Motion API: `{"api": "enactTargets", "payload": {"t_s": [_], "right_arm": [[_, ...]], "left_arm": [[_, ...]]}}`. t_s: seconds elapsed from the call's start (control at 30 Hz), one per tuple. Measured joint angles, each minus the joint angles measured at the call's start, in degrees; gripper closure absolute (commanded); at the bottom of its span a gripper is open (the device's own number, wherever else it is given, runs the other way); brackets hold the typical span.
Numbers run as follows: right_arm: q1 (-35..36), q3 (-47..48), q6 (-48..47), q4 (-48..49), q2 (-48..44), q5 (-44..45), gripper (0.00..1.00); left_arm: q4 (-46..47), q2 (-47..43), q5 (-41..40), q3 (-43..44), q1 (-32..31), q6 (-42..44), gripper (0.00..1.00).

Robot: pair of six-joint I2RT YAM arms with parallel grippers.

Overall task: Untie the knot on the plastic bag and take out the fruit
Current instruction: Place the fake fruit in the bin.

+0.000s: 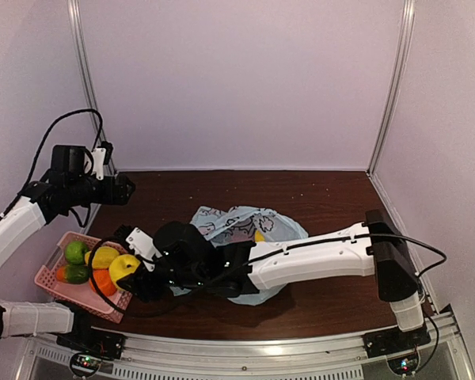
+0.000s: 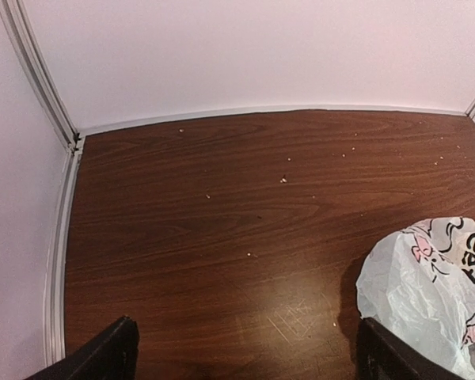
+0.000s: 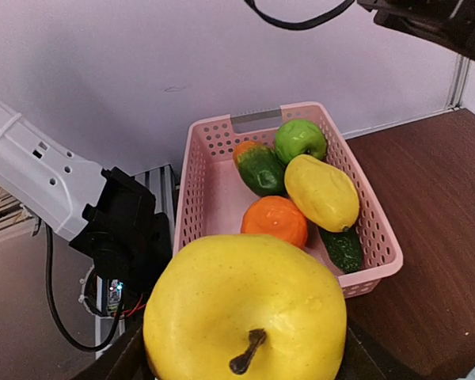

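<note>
I will next move my right gripper to the free bottom of the basket beside the orange (image 1: pixel 100 302), below it in the top view, then lower and release the yellow fruit.
My right gripper (image 1: pixel 138 279) is shut on a yellow apple-shaped fruit (image 1: pixel 124 267) and holds it just above the near right corner of the pink basket (image 1: pixel 49 279). In the right wrist view the yellow fruit (image 3: pixel 245 309) fills the space between the fingers of that gripper (image 3: pixel 241 362). The pale blue plastic bag (image 1: pixel 245 224) lies crumpled mid-table behind the right arm, with a yellow fruit (image 1: pixel 259 235) showing in it. I cannot make out the knot. My left gripper (image 1: pixel 125 190) is open, empty and raised at the far left. Its view shows the bag's edge (image 2: pixel 435 285).
The basket (image 3: pixel 214 198) holds a green apple (image 3: pixel 300 140), a yellow oval fruit (image 3: pixel 322 191), an orange (image 3: pixel 275 219), a dark cucumber (image 3: pixel 344 249) and a green-orange fruit (image 3: pixel 259 166). White walls enclose the table. The left arm's base (image 3: pixel 119 229) stands beside the basket.
</note>
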Motion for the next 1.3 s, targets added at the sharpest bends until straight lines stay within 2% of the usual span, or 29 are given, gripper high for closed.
{"api": "enactTargets", "payload": {"t_s": [0.37, 0.63, 0.77, 0.9, 1.03, 1.13, 1.3], "right_arm": [[0.3, 15.3, -1.2, -2.6, 13.5, -4.7, 0.39], [0.3, 26.3, -1.6, -5.6, 21.4, -4.8, 0.32], [0.3, 27.9, -1.5, -5.8, 23.3, -4.8, 0.29], [0.3, 28.2, -1.5, -5.6, 23.9, -4.8, 0.15], [0.3, 29.0, -1.3, -5.6, 24.1, -4.9, 0.08], [0.3, 29.7, -1.3, -5.8, 24.3, -4.9, 0.04], [0.3, 30.4, -1.4, -6.1, 24.3, -4.9, 0.05]], "left_arm": [[0.3, -1.5, -0.4, -0.8, 0.0, 1.4, 0.03], [0.3, -1.5, -0.4, -1.0, 0.0, 1.4, 0.03], [0.3, -1.5, -1.5, -1.0, 0.0, 1.4, 0.03], [0.3, -1.5, -1.8, -1.0, 0.0, 1.4, 0.02], [0.3, -1.5, -1.8, -1.0, 0.0, 1.5, 0.02], [0.3, -1.5, -1.8, -1.0, 0.0, 1.5, 0.02], [0.3, -1.5, -1.7, -1.0, 0.0, 1.5, 0.03]]}}
